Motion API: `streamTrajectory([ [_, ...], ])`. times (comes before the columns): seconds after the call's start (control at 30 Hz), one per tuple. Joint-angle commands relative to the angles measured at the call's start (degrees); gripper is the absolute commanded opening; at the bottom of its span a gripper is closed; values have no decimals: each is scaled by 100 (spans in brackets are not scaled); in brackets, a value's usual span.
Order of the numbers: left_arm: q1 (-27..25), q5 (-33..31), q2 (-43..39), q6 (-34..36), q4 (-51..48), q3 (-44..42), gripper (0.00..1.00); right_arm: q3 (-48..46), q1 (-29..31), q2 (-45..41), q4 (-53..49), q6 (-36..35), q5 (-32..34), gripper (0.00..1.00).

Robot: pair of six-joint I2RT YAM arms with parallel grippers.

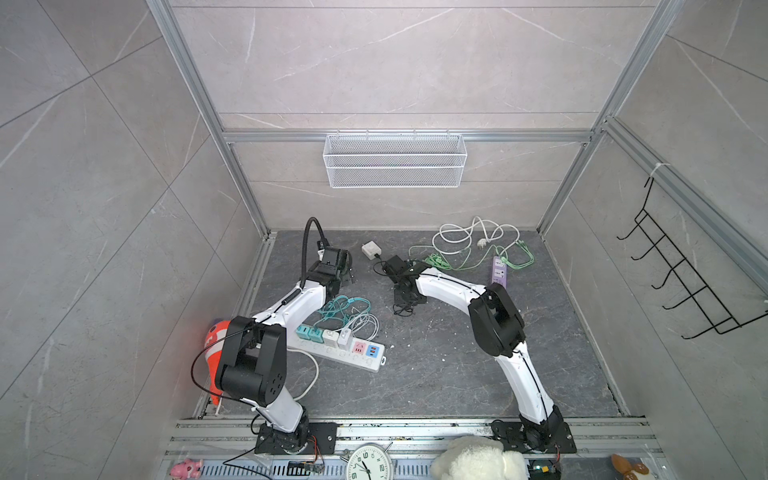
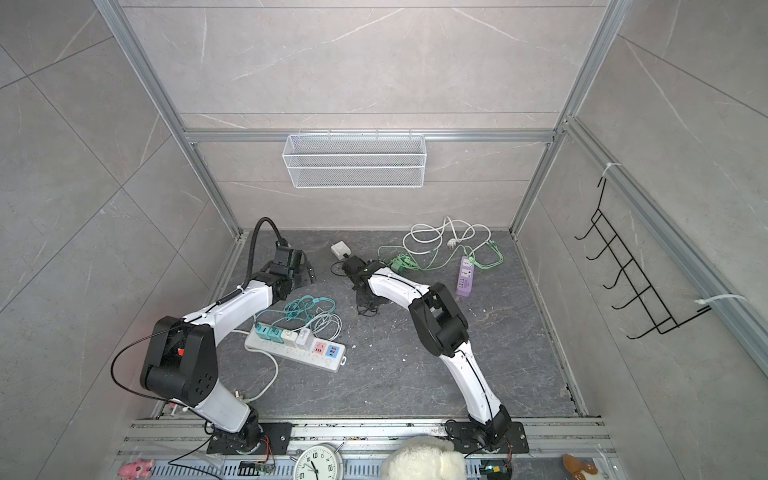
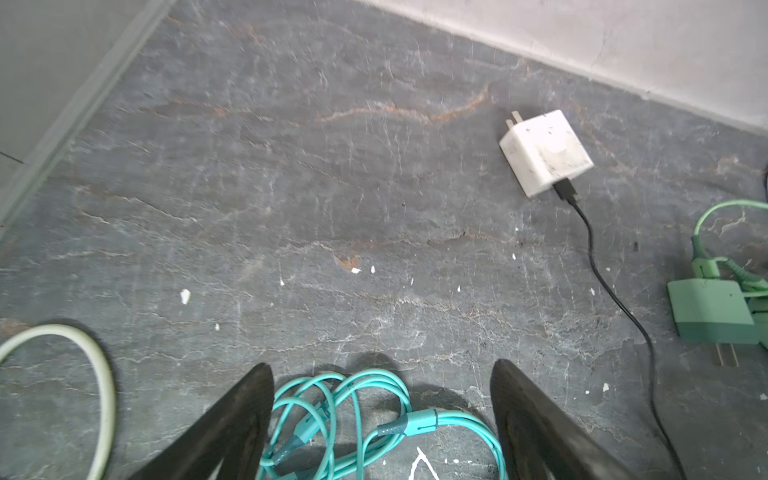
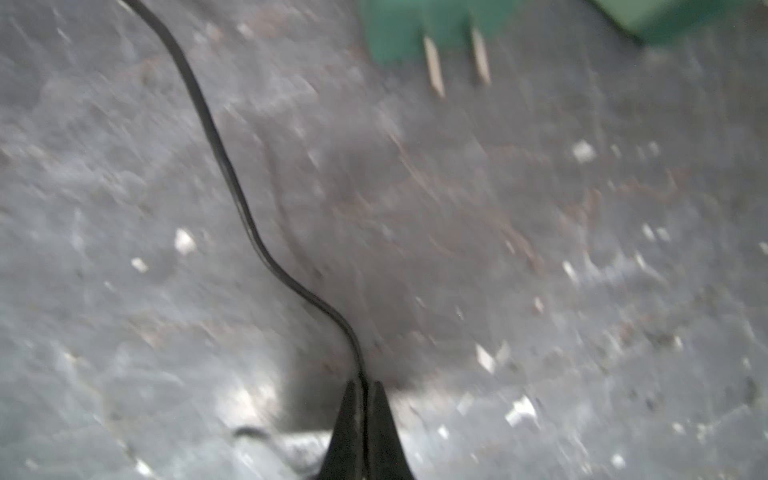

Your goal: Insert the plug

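Observation:
My right gripper should next pull the black cable [image 3: 615, 291] back to the open floor behind my right gripper and let go of it there, because the plug is near the back wall.
The plug is a white charger block [image 3: 546, 151] lying on its side on the dark floor near the back wall, seen in both top views [image 1: 371, 249] [image 2: 340, 249]. A thin black cable [image 3: 615, 291] runs from it. My right gripper [image 4: 365, 386] is shut on that black cable [image 4: 232, 183], a short way from the plug. A white power strip [image 1: 370, 363] [image 2: 320, 361] lies front left with several adapters in it. My left gripper [image 3: 380, 370] hangs open over a coiled teal cable [image 3: 353, 399], with nothing between its fingers.
A green adapter [image 3: 710, 316] [image 4: 415, 25] with bare prongs lies close to the right gripper. A purple power strip [image 1: 499, 272] and looped white and green cables [image 1: 465, 235] sit back right. A wire basket [image 1: 395, 160] hangs on the back wall.

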Motion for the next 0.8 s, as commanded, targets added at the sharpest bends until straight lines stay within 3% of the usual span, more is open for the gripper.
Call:
streamTrajectory([
  [0.0, -62, 200, 103, 104, 203, 259, 83, -1007, 30, -648, 166, 246, -12, 0],
  [0.3, -641, 180, 652, 299, 272, 838, 83, -3195, 16, -2235, 545, 621, 136, 0],
  [0.47, -967, 289, 1160, 482, 114, 1391, 83, -3511, -114, -2588, 517, 638, 227, 3],
  [0.67, -1095, 717, 1647, 517, 109, 1774, 83, -3369, -233, -2537, 600, 436, 68, 22],
  [0.77, -1146, 959, 1876, 600, 234, 1913, 82, -3272, -245, -2506, 665, 410, -8, 27],
])
